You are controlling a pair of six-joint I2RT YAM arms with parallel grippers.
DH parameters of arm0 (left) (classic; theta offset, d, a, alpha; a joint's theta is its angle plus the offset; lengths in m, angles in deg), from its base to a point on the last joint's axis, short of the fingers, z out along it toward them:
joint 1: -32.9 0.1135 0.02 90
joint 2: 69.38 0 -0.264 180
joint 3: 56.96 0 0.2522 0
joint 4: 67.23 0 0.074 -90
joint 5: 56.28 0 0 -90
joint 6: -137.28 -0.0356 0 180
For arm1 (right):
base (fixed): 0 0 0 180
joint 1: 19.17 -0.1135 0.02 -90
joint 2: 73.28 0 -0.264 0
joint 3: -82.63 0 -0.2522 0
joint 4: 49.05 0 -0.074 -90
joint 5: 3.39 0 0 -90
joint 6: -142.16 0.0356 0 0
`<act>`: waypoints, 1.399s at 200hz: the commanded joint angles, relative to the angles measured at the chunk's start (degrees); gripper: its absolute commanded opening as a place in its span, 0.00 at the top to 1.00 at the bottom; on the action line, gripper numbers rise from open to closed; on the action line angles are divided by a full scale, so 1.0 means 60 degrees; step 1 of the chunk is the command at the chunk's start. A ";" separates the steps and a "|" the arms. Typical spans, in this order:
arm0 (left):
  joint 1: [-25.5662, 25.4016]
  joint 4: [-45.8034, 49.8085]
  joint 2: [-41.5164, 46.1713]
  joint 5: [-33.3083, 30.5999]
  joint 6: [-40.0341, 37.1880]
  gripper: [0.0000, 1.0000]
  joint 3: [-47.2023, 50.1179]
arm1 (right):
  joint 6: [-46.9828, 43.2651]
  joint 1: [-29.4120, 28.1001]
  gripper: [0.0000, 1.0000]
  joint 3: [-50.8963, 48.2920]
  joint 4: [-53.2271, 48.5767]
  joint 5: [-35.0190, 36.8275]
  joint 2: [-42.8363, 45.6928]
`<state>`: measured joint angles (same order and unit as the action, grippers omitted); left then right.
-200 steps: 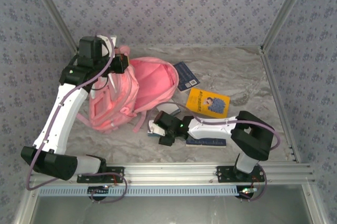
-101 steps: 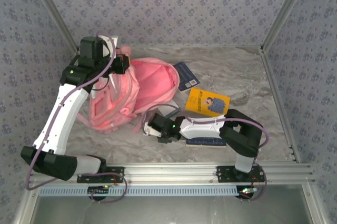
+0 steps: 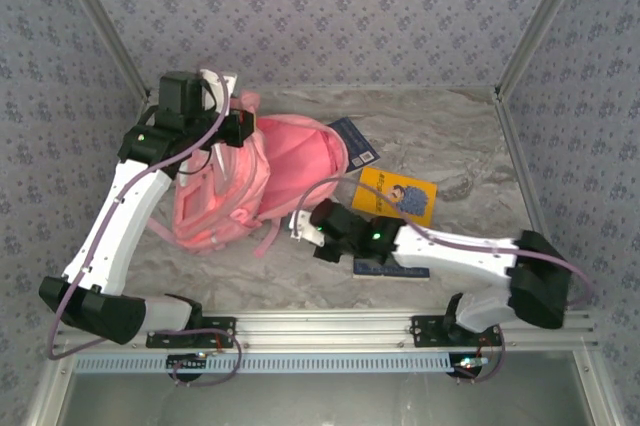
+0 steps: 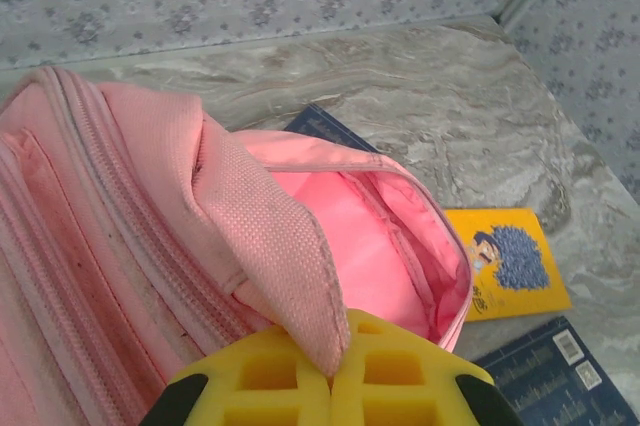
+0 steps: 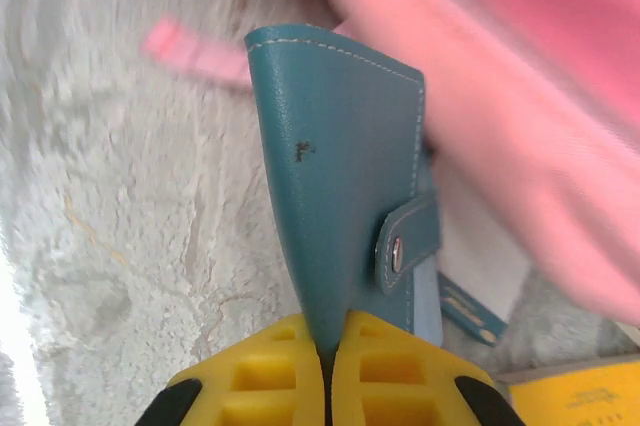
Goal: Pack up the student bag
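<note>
My right gripper pushes outward past the bag's pink rim next. It then releases the wallet [image 5: 340, 166] inside the bag's main compartment [image 5: 575, 21], as the compartment gapes open there.
The student bag [image 3: 290, 161] is a large pink backpack lying at the back left of the table, its main compartment [image 4: 370, 246] gaping toward the right. My left gripper [image 3: 236, 128] is above its far left edge. In the left wrist view it [image 4: 334, 361] is shut on a pink fabric flap [image 4: 265, 236] of the bag, holding the mouth up. My right gripper [image 5: 327, 346] is shut on the lower edge of a teal snap-strap wallet [image 5: 340, 166], held upright just in front of the bag's opening [image 3: 305, 224]. Pink fabric [image 5: 540, 146] lies just beyond it.
A yellow book [image 3: 395, 194] lies right of the bag, with a dark blue book [image 3: 352, 144] behind it at the bag's rim. Another dark blue book [image 3: 392, 270] lies under my right forearm. Patterned walls close in the back and both sides.
My right gripper has shut on the teal wallet and carried it a little up and toward the bag's mouth, while its elbow swung out to the right. The left arm has shifted slightly right.
</note>
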<state>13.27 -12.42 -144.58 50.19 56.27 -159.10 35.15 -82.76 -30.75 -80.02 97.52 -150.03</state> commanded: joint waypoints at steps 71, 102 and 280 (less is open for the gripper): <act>-0.0795 -0.0735 0.0497 0.2669 -0.1577 1.00 -0.0711 | 0.2587 0.1624 1.00 -0.0896 0.0511 -0.0934 0.4839; -0.1013 -0.0935 0.0791 0.3776 -0.1920 1.00 -0.0270 | 0.2198 0.1670 1.00 -0.0441 0.0032 -0.0411 0.4386; -0.1399 -0.1185 0.1404 0.4319 -0.2203 1.00 0.0609 | -0.5916 -0.0171 0.96 0.3408 0.1906 0.3149 -0.4363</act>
<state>5.72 -11.43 -137.52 72.90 44.86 -151.98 9.03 -81.45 -15.69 -75.15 113.57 -170.80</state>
